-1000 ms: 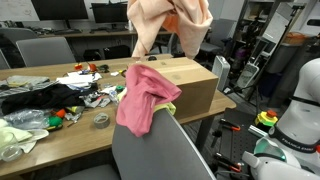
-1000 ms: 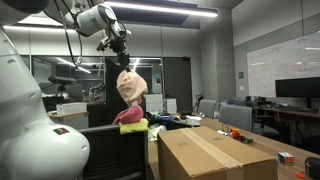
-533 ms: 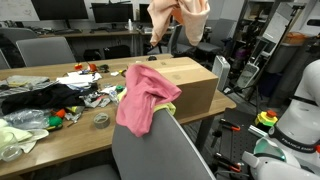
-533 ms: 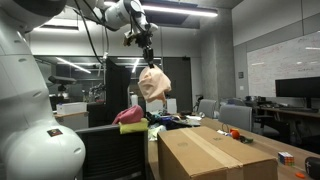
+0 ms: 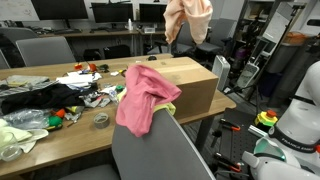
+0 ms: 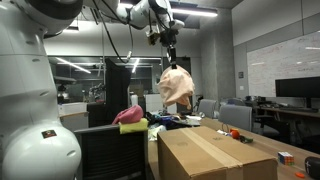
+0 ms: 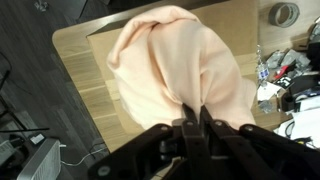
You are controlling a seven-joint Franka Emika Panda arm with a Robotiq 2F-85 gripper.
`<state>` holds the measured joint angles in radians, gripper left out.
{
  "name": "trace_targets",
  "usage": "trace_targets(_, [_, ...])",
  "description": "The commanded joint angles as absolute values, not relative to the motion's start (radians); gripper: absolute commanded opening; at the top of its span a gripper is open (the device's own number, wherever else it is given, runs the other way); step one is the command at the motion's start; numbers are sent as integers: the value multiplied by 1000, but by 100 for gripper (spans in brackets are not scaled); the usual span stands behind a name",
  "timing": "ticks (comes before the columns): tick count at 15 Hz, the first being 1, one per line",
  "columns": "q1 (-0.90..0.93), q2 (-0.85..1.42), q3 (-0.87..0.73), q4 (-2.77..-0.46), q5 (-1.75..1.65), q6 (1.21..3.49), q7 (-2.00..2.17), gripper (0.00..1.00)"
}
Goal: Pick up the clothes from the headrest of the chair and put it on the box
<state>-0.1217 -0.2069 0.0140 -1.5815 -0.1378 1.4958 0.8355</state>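
Note:
My gripper is high with the peach cloth (image 5: 188, 18), and the bare box top (image 5: 181, 72) is beneath the cloth. It will next stay high and release the cloth, then move sideways away from the box.
A peach cloth (image 5: 188, 18) hangs from my gripper (image 6: 172, 59), which is shut on its top edge. In both exterior views the cloth (image 6: 176, 86) hangs high in the air above the cardboard box (image 5: 185, 82) (image 6: 210, 152). In the wrist view the cloth (image 7: 180, 65) drapes down from my shut gripper (image 7: 196, 112) over the box top (image 7: 90, 75). A pink cloth (image 5: 142, 95) lies over a yellow-green one on the headrest of the grey chair (image 5: 160, 150); it also shows in an exterior view (image 6: 130, 115).
The wooden table (image 5: 60, 132) carries clutter: black fabric (image 5: 35, 97), a tape roll (image 5: 101, 120), a light green cloth (image 5: 18, 132), small items. Other chairs (image 5: 45, 50) and monitors (image 5: 60, 10) stand behind. A white robot base (image 5: 295, 120) stands beside the table.
My gripper has carried the peach cloth sideways from above the chair headrest to above the box. The pink cloth has not moved.

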Motion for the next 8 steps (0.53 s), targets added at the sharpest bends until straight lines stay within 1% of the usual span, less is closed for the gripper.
trace_targets(1, [-136, -176, -21, -1517, -122, 1463, 913, 4])
trace_targets(6, [-143, -187, -47, -1542, -109, 1482, 1008, 4])
trace_targets(7, [-140, -193, -47, -1552, -107, 1488, 1012, 33])
trace_targets(8, [-138, -199, -47, -1561, -104, 1492, 1019, 33])
